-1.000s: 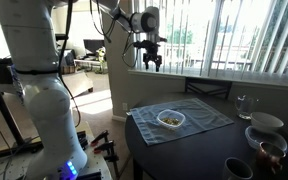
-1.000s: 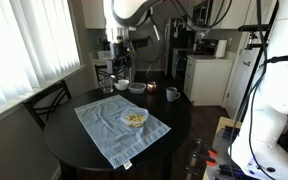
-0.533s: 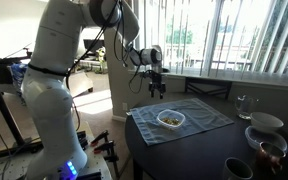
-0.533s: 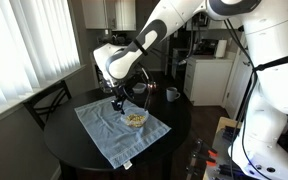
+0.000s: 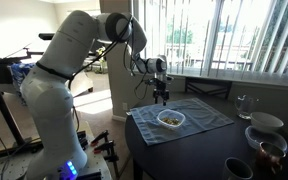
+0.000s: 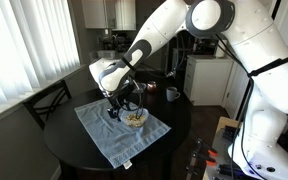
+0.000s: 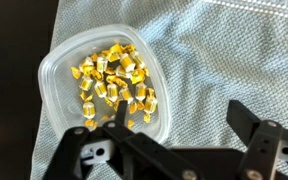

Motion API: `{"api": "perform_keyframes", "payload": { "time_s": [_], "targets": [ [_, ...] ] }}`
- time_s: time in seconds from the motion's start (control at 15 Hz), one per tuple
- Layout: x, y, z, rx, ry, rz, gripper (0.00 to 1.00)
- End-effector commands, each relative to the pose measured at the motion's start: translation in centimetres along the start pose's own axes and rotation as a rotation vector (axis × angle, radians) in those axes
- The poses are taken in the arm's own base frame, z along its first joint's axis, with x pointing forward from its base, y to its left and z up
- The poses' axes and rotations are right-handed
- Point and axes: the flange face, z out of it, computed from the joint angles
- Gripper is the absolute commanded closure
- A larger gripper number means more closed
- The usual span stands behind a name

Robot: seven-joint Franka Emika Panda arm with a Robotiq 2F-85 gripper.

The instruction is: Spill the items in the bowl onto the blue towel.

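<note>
The bowl's rim on the side (image 7: 167,112) facing the wide part of the towel is still below my open fingers, so next I need to lower my open gripper onto it.
The small translucent white bowl (image 7: 84,62) sits upright on the blue towel (image 7: 214,60) and holds the items (image 7: 112,82), a heap of yellowish bits. It shows in both exterior views (image 5: 170,119) (image 6: 134,119), near the middle of the towel (image 5: 206,116) (image 6: 104,135). My gripper (image 7: 184,125) is open and empty, just above the bowl's near rim. One finger hangs over the bowl's inside edge, the other over bare towel. In the exterior views the gripper (image 5: 162,97) (image 6: 124,106) hovers close over the bowl.
The dark round table (image 6: 74,155) carries stacked white bowls (image 5: 267,128), a glass (image 5: 244,105) and a copper mug (image 5: 238,169) beyond the towel. A mug (image 6: 172,94) and more dishes (image 6: 136,87) stand at the back. A chair (image 6: 46,100) stands by the window blinds.
The arm has swung down from higher up to just over the bowl. The gripper stays open; bowl and towel have not moved.
</note>
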Motion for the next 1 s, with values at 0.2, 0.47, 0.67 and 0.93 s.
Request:
{"api": "perform_keyframes", "payload": {
  "time_s": [0.2,0.47,0.67,0.93],
  "targets": [
    [2.3,0.0,2.9,-0.002,-0.007,0.01,0.0],
    [2.7,0.0,4.9,-0.014,-0.027,0.008,0.0],
    [2.7,-0.1,6.5,-0.025,-0.051,0.006,0.25],
    [2.6,0.1,6.6,-0.021,-0.059,0.007,0.47]
  ]
}}
